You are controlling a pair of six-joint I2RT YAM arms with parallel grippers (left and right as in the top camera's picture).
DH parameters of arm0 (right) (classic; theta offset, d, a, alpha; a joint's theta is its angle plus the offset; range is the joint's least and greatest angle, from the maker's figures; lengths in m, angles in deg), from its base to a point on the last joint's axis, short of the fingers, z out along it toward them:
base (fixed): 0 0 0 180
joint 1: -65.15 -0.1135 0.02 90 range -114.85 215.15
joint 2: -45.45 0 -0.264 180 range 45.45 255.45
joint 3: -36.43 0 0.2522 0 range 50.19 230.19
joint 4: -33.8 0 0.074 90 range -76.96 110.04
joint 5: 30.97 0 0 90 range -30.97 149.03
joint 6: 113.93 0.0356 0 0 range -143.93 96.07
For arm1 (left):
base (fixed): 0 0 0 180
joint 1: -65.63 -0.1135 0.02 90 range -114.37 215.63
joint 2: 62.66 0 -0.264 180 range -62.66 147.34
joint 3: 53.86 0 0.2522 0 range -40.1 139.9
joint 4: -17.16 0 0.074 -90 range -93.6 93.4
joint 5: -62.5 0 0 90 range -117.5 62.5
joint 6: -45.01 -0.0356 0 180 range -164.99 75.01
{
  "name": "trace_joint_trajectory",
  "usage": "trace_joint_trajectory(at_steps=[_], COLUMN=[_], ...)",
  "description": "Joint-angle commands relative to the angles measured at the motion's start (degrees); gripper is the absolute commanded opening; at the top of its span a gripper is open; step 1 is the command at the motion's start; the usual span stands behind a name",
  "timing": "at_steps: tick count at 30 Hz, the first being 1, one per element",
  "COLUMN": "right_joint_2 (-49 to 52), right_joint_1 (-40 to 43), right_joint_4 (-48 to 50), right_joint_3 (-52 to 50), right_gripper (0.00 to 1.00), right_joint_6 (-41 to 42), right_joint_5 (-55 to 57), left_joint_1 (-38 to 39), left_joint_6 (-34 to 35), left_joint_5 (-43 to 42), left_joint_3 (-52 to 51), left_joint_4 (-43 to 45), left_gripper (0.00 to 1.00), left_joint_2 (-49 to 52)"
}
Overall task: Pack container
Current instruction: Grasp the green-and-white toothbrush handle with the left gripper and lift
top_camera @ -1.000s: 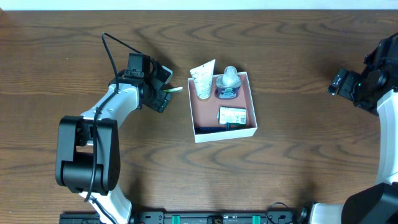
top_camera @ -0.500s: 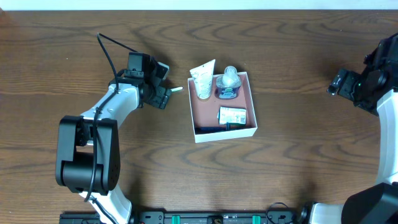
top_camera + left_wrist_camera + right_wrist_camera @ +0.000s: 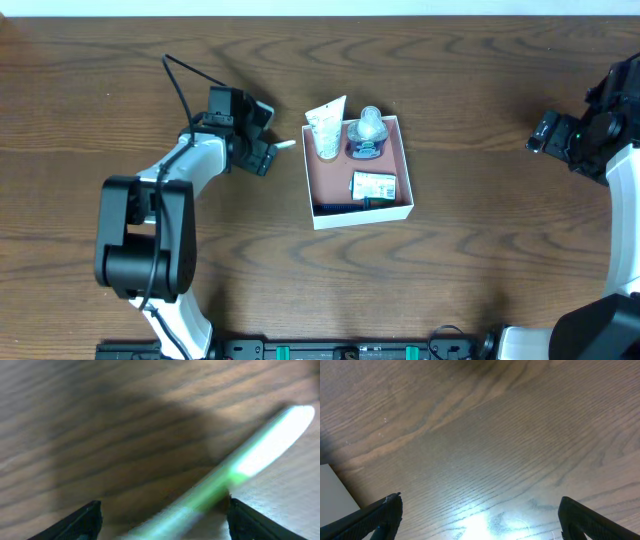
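Observation:
The robot needs to turn its left gripper and pull it well back next, to close on the stick's thin green part far from the white tip, because the stick lies at a slant.
The container (image 3: 365, 217), a shallow white box with a reddish-brown inside, sits mid-table. It holds a white tube (image 3: 325, 128), a clear-capped dark bottle (image 3: 367, 135), a green-and-white packet (image 3: 374, 186) and a thin dark item (image 3: 340, 207). A thin green-and-white stick (image 3: 285, 143) lies on the table just left of the box. My left gripper (image 3: 262, 150) is low over it. In the left wrist view the blurred stick (image 3: 260, 445) runs between my open fingers (image 3: 163, 520). My right gripper (image 3: 540, 133) is open and empty at the far right, above bare wood (image 3: 480, 510).
The dark wooden table (image 3: 450, 280) carries nothing else. The left arm's black cable (image 3: 180, 90) loops up behind its wrist. A pale corner (image 3: 335, 490) shows at the left edge of the right wrist view.
My left gripper has turned slightly and moved over the green stick, so less of the stick shows from overhead. The right arm and the box have not moved.

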Motion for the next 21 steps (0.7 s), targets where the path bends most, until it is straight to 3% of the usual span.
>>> trace_joint_trajectory(at_steps=[1,7,15,18,21], right_joint_2=[0.13,0.13,0.13,0.13,0.13], right_joint_1=[0.22,0.22,0.22,0.22,0.22], right_joint_4=[0.00,0.00,0.00,0.00,0.00], right_joint_3=[0.17,0.17,0.17,0.17,0.17], right_gripper=[0.99,0.99,0.99,0.99,0.99], right_joint_6=[0.66,0.66,0.66,0.66,0.66], right_joint_5=[0.02,0.02,0.02,0.02,0.02], left_joint_1=[-0.22,-0.07,1.18,1.77,2.34], left_joint_6=[-0.94,1.18,10.91,14.67,17.03], left_joint_5=[1.09,0.92,0.90,0.90,0.90], left_joint_3=[0.52,0.52,0.50,0.50,0.46], left_joint_4=[-0.46,-2.14,-9.94,-11.91,-13.33], left_gripper=[0.80,0.80,0.79,0.70,0.48], left_joint_2=[2.82,2.84,2.84,2.84,2.84])
